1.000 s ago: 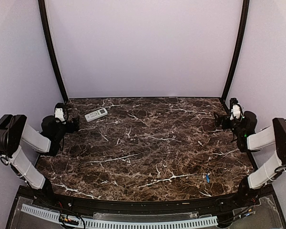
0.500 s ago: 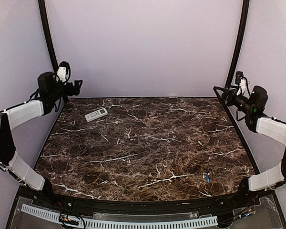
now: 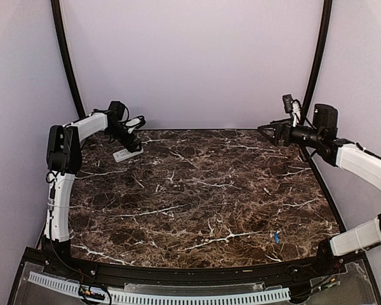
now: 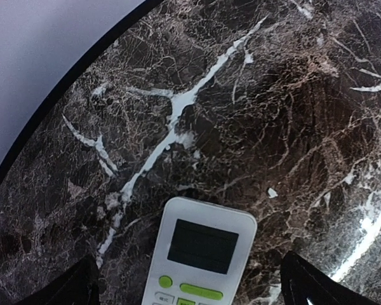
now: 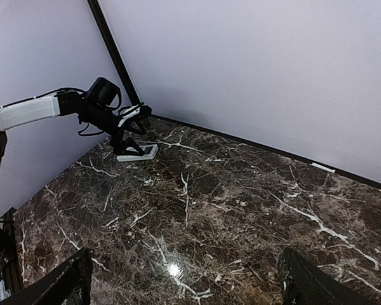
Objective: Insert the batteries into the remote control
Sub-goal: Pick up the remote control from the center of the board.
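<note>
My left gripper lowers its open fingers on either side of the remote control toward its green buttons next and closes, as they still hang above it.
The white remote control (image 3: 123, 154) lies flat at the table's far left, and its dark screen and green buttons (image 4: 200, 251) face up in the left wrist view. My left gripper (image 3: 132, 141) hangs open just over it, one finger on each side of its screen end (image 4: 189, 283), not touching it. From the right wrist view the remote control (image 5: 143, 152) shows under the left gripper (image 5: 128, 141). One tiny blue battery (image 3: 276, 237) lies near the front right. My right gripper (image 3: 270, 131) is held open in the air at the far right, with nothing between its fingers (image 5: 187, 276).
Purple walls close off the back and both sides, with a black frame post (image 3: 66, 63) at the left and another (image 3: 316, 63) at the right. A small white strip (image 5: 322, 168) lies at the foot of the back wall. The dark marble table (image 3: 197, 190) runs to a black front rim.
Both arms rose from low at the table's sides and swung inward. The left gripper came down over the remote control; the right one reached in at the far right. Both stayed open.
</note>
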Available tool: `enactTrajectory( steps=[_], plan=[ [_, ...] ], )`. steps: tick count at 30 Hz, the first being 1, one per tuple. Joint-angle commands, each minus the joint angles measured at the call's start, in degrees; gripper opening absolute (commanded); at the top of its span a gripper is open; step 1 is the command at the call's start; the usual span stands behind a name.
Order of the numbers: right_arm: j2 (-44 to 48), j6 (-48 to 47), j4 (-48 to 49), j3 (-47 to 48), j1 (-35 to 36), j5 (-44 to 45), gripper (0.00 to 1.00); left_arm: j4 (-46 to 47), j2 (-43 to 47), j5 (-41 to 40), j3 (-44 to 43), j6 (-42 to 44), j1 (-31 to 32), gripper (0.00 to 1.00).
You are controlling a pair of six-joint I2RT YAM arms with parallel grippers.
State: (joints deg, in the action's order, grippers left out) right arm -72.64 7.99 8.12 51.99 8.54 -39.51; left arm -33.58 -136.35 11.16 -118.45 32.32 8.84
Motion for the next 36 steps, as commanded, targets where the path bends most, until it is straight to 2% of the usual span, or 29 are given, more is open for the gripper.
enactTrajectory(
  steps=[1,5,9,15,19,23,25,26,27,28,29,34,36],
  plan=[
    [0.90,-4.17,-6.01,3.15,2.74,1.35,0.99,-15.09,-5.21,-0.91,-10.72,3.92,-0.40,0.99],
    [-0.54,-4.79,-7.00,4.13,3.82,1.89,0.99,-15.74,-6.90,-1.87,-10.69,5.21,-0.99,0.99],
    [-2.77,-5.08,-7.12,5.24,5.04,1.98,0.99,-15.45,-7.44,0.50,-10.77,4.15,-2.50,0.99],
    [-5.71,-6.70,-9.76,7.83,7.19,2.94,0.98,-15.82,-8.39,2.87,-10.27,2.80,-2.74,0.88],
    [-5.82,-6.80,-10.60,8.35,8.02,4.85,0.99,-15.01,-9.03,3.65,-8.32,1.42,-2.80,0.72],
    [-5.20,-6.43,-10.64,8.20,8.15,5.12,0.99,-15.51,-8.80,5.16,-8.05,1.73,-2.13,0.50],
    [-4.94,-6.27,-10.98,8.45,8.24,5.05,0.99,-15.69,-8.20,7.01,-8.05,1.10,-1.82,0.26],
    [-4.80,-6.13,-11.14,8.61,8.32,5.12,0.99,-15.65,-7.52,8.79,-8.08,0.69,-1.73,0.20],
    [-4.65,-5.83,-11.27,8.84,8.38,5.26,0.99,-15.55,-7.04,9.76,-8.12,-0.51,-1.55,0.09],
    [-4.39,-5.42,-11.38,9.09,8.42,5.50,0.99,-15.26,-6.04,11.76,-8.12,-1.38,-1.28,0.04],
    [-4.17,-4.93,-11.37,9.29,8.47,5.61,0.99,-14.97,-5.42,12.74,-8.07,-3.51,-1.19,0.01],
    [-2.07,-2.30,-11.05,11.26,9.20,2.79,0.98,-5.29,4.58,23.07,-3.54,-15.53,2.42,0.00],
    [-0.92,-2.02,-10.98,12.55,10.17,1.46,0.99,3.14,11.84,25.82,6.02,-18.93,6.33,0.00]
  ],
)
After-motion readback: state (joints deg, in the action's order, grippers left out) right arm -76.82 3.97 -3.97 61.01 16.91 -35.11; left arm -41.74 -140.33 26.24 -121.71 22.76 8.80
